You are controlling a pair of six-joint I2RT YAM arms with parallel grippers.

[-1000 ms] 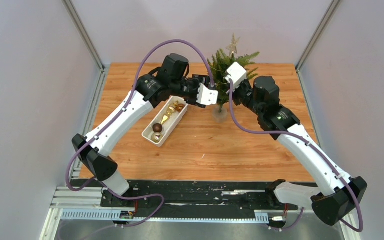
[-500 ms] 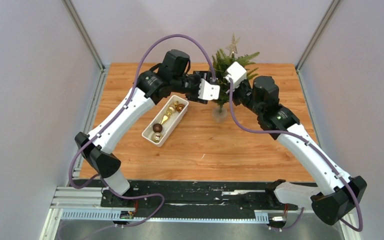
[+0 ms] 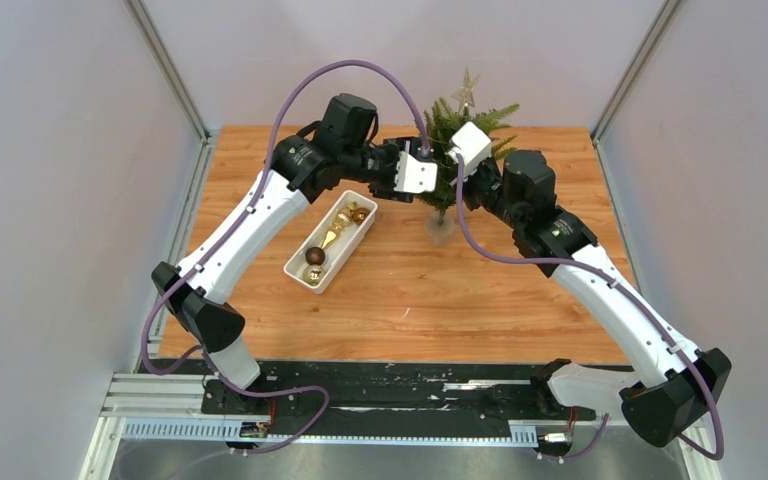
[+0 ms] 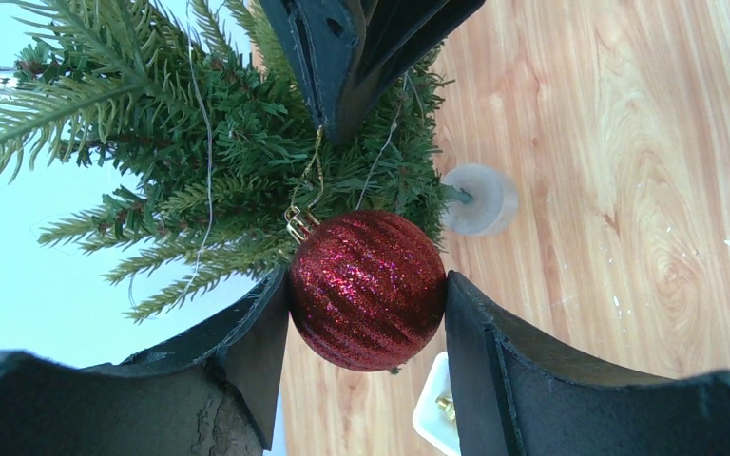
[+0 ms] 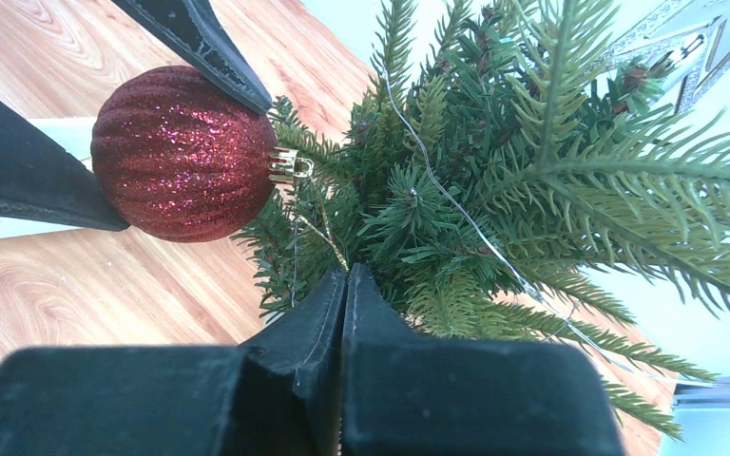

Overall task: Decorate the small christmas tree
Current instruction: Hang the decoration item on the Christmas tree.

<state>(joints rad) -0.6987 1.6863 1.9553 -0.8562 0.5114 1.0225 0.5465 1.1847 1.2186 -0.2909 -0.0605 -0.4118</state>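
My left gripper should next lower the red glitter ball [image 4: 368, 313] beside the tree's lower branches and let go of it, as my right gripper pinches its gold thread among the needles.
The small christmas tree [image 3: 460, 125] stands at the table's far middle, with a silver star [image 3: 466, 88] on top and a clear base [image 3: 440, 228]. My left gripper [image 4: 366, 285] is shut on a red glitter ball [image 4: 368, 313] and holds it against the tree's branches [image 4: 200, 171]. My right gripper [image 5: 345, 275] is shut, its tips pinching the ball's thin gold hanging thread [image 5: 318, 233] among the needles. The ball [image 5: 181, 152] sits left of the branches [image 5: 494, 171] in the right wrist view. In the top view both grippers meet at the tree's left side, with the ball hidden.
A white tray [image 3: 293, 268] lies left of the tree, holding gold and brown ornaments [image 3: 332, 236]. A thin silver wire [image 5: 456, 214] runs through the branches. Grey walls stand close behind and beside the table.
My left gripper has moved slightly farther back with the ball. The right arm has barely shifted.
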